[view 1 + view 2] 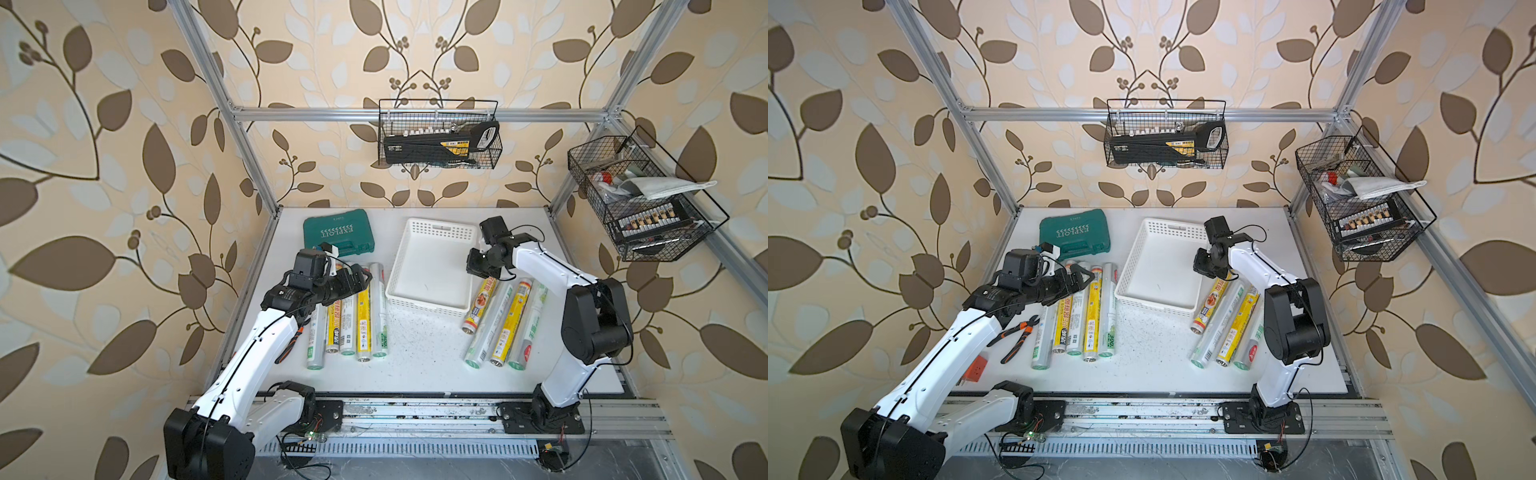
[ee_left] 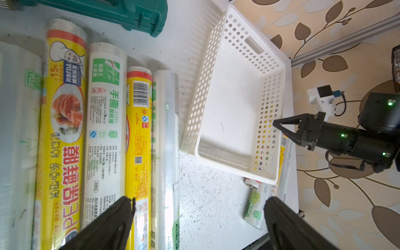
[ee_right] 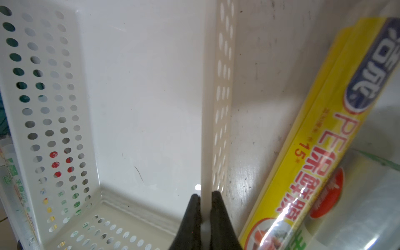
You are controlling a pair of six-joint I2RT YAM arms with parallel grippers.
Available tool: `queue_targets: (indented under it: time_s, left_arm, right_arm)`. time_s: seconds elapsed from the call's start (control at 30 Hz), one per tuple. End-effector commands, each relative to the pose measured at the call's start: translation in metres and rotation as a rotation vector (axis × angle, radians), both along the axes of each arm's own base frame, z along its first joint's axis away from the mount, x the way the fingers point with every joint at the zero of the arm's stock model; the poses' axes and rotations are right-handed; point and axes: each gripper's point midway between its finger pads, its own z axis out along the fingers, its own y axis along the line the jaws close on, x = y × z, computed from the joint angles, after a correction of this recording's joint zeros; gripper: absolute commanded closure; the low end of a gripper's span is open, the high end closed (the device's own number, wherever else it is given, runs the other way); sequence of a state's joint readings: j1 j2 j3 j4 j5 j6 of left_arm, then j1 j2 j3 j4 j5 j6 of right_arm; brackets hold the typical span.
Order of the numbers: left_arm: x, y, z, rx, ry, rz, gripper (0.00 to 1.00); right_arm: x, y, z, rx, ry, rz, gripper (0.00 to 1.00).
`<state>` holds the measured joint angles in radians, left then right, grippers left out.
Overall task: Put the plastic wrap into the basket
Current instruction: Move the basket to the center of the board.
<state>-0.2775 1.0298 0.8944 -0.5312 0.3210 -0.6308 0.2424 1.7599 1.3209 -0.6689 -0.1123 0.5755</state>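
Observation:
The robot will next pull the basket in its right gripper back onto the bare tabletop between the plastic wrap rolls, nearer the robot's base than the gripper, and let go of the basket's side.
The white basket (image 1: 428, 270) (image 1: 1163, 270) stands empty mid-table. My right gripper (image 1: 473, 273) (image 3: 205, 195) is shut on the basket's right wall (image 3: 220, 86), one finger inside and one outside. Several plastic wrap rolls (image 1: 509, 320) (image 1: 1237, 320) lie just right of it, the nearest a yellow one (image 3: 324, 151). Another row of plastic wrap rolls (image 1: 363, 316) (image 2: 65, 129) lies left of the basket. My left gripper (image 1: 363, 277) (image 2: 199, 201) hovers open over the far ends of that row, nothing between its fingers (image 2: 127, 205).
A teal tool case (image 1: 337, 232) lies at the back left. Orange-handled pliers (image 1: 1017, 332) and a small orange block (image 1: 976, 368) lie by the left arm. Black wire baskets hang on the back rail (image 1: 438, 137) and the right rail (image 1: 640, 208).

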Motion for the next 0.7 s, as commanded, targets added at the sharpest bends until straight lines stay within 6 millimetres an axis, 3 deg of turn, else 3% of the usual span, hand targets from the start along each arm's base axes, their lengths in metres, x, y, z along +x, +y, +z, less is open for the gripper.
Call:
queue_targets:
  time_s: [0.0, 0.17, 0.43, 0.67]
  left_arm:
    - [-0.010, -0.002, -0.001, -0.006, 0.007, -0.009, 0.01]
    - [-0.019, 0.002, -0.004, 0.007, 0.016, 0.007, 0.01]
    - [-0.036, -0.007, -0.025, 0.004, 0.056, -0.011, 0.01]
    - [-0.041, -0.011, -0.027, 0.020, 0.059, -0.020, 0.01]
  right_arm:
    - [-0.016, 0.003, 0.003, -0.009, -0.001, 0.014, 0.89]
    - [-0.031, 0.008, -0.002, -0.016, 0.015, 0.043, 0.90]
    - [-0.052, 0.013, -0.002, -0.026, 0.015, 0.078, 0.90]
    - [-0.067, 0.012, -0.010, -0.051, 0.032, 0.090, 0.90]
